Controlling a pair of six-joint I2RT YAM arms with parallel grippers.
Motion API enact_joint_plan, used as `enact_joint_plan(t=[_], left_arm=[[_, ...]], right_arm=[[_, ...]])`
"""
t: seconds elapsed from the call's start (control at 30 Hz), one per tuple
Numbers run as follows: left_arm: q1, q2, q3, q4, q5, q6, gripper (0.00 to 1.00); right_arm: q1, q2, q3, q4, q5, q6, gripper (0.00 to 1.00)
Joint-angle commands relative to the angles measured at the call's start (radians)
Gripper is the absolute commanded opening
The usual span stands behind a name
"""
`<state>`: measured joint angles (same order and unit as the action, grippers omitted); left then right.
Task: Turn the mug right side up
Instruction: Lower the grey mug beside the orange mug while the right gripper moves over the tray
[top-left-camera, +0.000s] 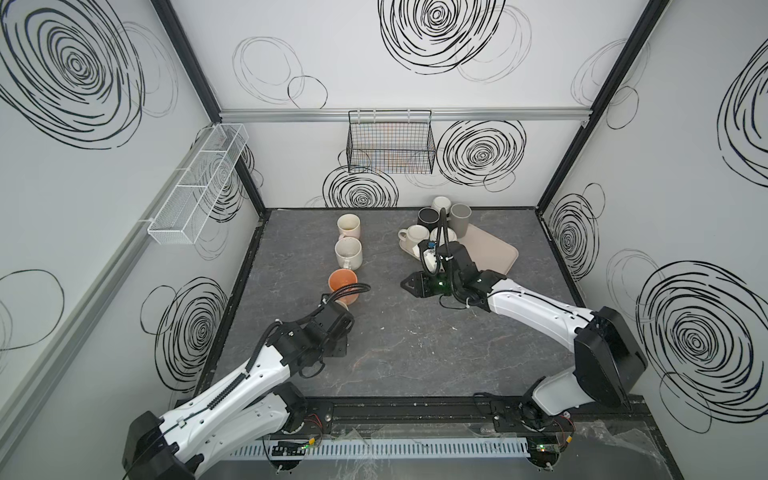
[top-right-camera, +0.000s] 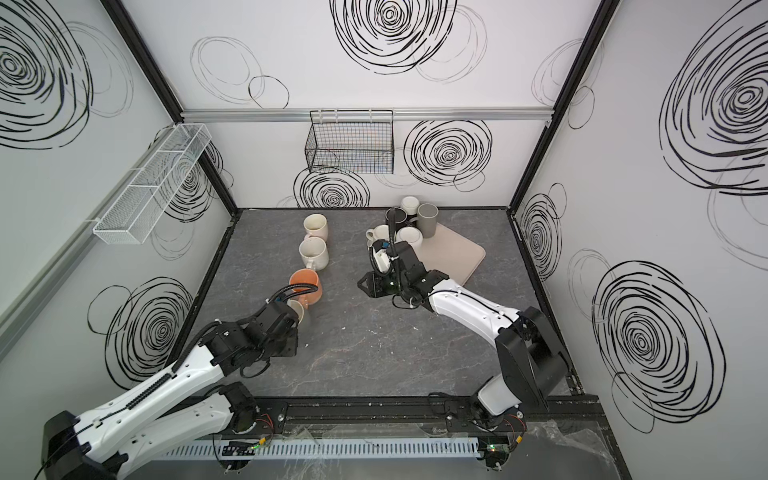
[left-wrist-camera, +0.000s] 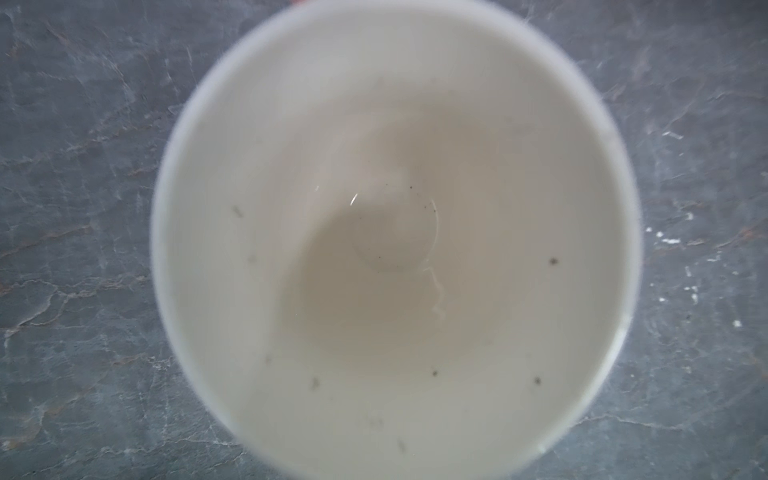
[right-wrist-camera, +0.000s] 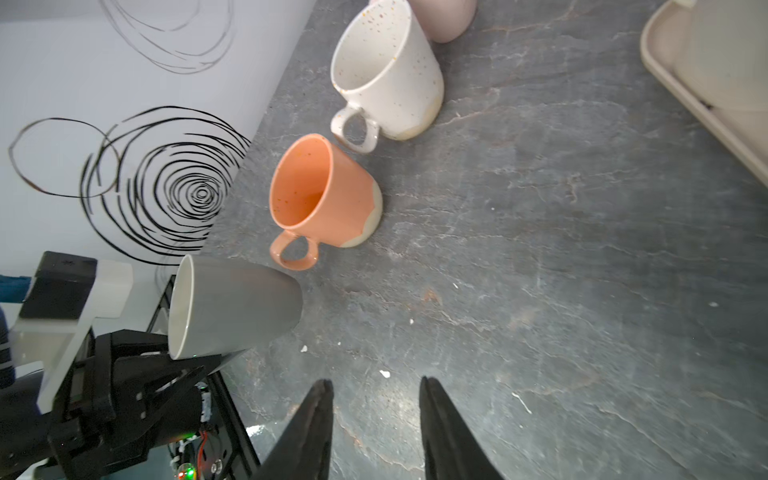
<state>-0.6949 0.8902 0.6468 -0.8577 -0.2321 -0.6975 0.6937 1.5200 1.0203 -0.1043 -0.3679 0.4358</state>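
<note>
Next, my left gripper lowers the grey mug until its base stands on the tabletop (top-right-camera: 308, 324) beside the orange mug, then releases. The grey mug's opening already faces up.
A grey mug (right-wrist-camera: 237, 307) with a white inside is held by my left gripper (right-wrist-camera: 214, 358), which is shut on its wall near the rim. The mug's mouth faces up and its base is at the table beside the orange mug; I cannot tell if it touches. In the left wrist view the mug's white inside (left-wrist-camera: 395, 249) fills the frame and hides the fingers. In both top views the left wrist covers most of the mug (top-left-camera: 343, 306) (top-right-camera: 296, 309). My right gripper (right-wrist-camera: 374, 386) (top-left-camera: 409, 285) hangs open and empty over bare table at mid-table.
An orange mug (top-left-camera: 343, 280), a speckled white mug (top-left-camera: 348, 253) and a cream mug (top-left-camera: 348, 226) stand upright in a row behind the held mug. A beige tray (top-left-camera: 494, 249) at the back right carries several mugs. A black wire basket (top-left-camera: 390, 143) hangs on the back wall.
</note>
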Motion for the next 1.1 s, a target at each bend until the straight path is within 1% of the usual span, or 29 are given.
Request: enact_joint_plan(t=[0.0,0.1,0.2,0.47,0.6,0.8,0.9,1.0,1.07], left_arm=[[-0.004,0.04,0.013,0.069,-0.018,-0.013,0.07],[-0.005,0.071,0.01,0.089,-0.017,-0.013,0.08],[-0.002,0.098,0.001,0.104,-0.014,-0.008,0.1],[0.021,0.143,0.001,0.11,-0.002,0.004,0.11],[0.021,0.159,0.002,0.105,-0.011,0.001,0.16],[0.019,0.176,0.007,0.088,-0.029,-0.011,0.19],[0.011,0.179,0.007,0.079,-0.039,-0.02,0.23],[0.009,0.179,0.009,0.075,-0.047,-0.023,0.32],[0.008,0.176,0.012,0.073,-0.048,-0.023,0.36]], right_arm=[[0.004,0.009,0.037,-0.084,0.057,-0.032,0.39],[0.004,0.01,0.032,-0.094,0.07,-0.034,0.39],[0.003,0.006,0.026,-0.101,0.082,-0.037,0.39],[-0.007,-0.003,0.029,-0.142,0.127,-0.051,0.4],[-0.014,-0.004,0.024,-0.148,0.128,-0.051,0.4],[-0.018,-0.02,0.011,-0.156,0.154,-0.05,0.4],[-0.024,-0.034,-0.004,-0.156,0.162,-0.052,0.4],[-0.034,-0.044,-0.018,-0.156,0.163,-0.051,0.4],[-0.037,-0.049,-0.022,-0.156,0.162,-0.053,0.4]])
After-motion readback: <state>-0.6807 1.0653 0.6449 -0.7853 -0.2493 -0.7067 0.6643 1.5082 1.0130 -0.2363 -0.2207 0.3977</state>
